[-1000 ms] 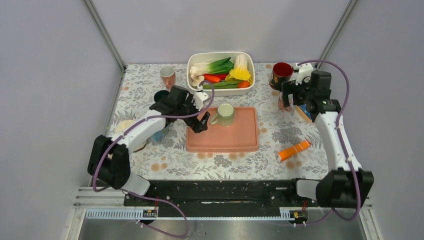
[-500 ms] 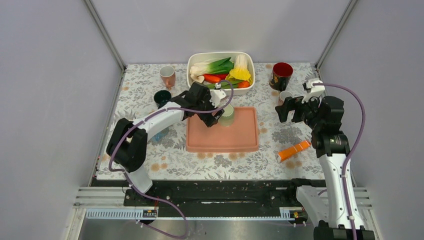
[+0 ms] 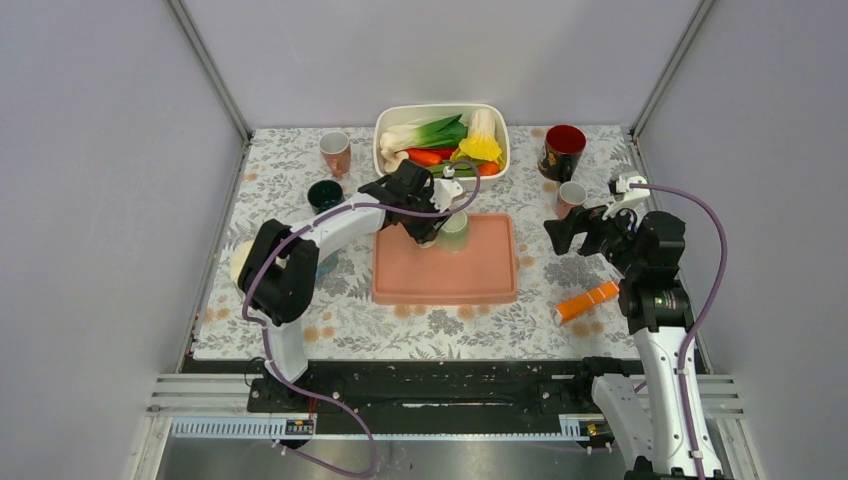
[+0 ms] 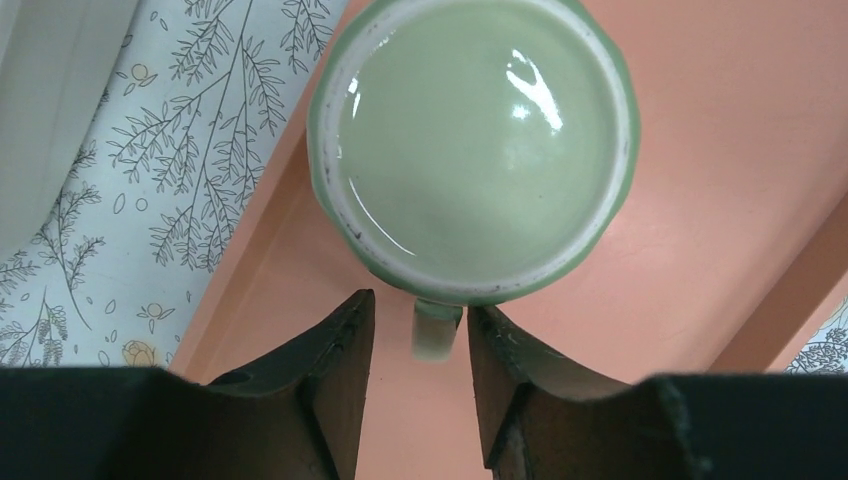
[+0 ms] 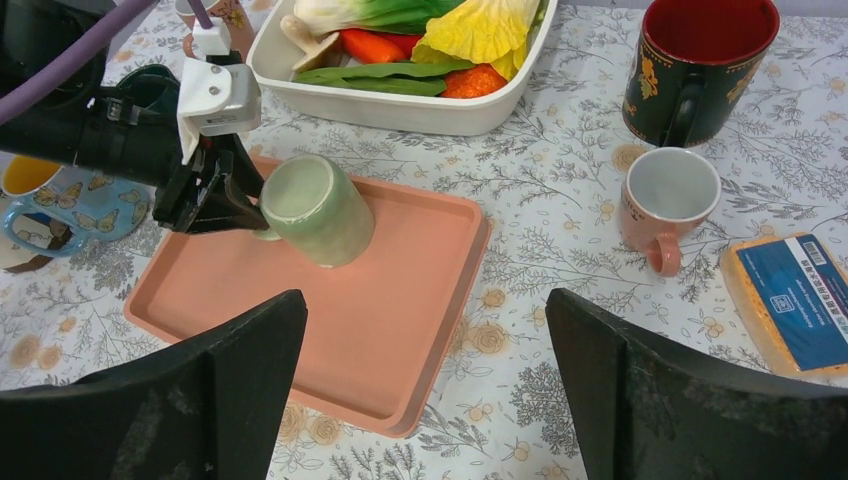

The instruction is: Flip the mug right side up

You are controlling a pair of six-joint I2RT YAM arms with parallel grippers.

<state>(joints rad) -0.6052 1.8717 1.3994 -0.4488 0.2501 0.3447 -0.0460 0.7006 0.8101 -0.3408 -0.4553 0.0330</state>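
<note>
I need to move my right gripper to the left in the top view toward the mug's handle (image 3: pixel 427 243) (image 5: pixel 267 235) and close on it, as the mug's base still faces up.
A pale green mug (image 3: pixel 454 228) is on the pink tray (image 3: pixel 450 285), its flat base facing up and towards my left wrist camera. Seen from the right wrist, the mug (image 5: pixel 315 210) looks tilted. My left gripper (image 4: pixel 420 303) has its jaws narrowed round the mug's handle (image 4: pixel 436 335): one finger touches it, and a small gap stays at the other finger (image 4: pixel 335 350). The mug's base (image 4: pixel 470 150) fills that view. My right gripper (image 3: pixel 560 232) hovers wide open over the table to the right of the tray, holding nothing.
A white bin of vegetables (image 3: pixel 441 145) stands behind the tray. A black-and-red mug (image 3: pixel 563 150) and a small pink cup (image 3: pixel 570 197) are at the back right. Another pink cup (image 3: pixel 335 150) and a dark cup (image 3: pixel 323 193) are at the left. An orange packet (image 3: pixel 588 300) lies at the right.
My left gripper reached the mug and narrowed its jaws round the handle. My right arm drew back from the far right cups towards the near side, still open.
</note>
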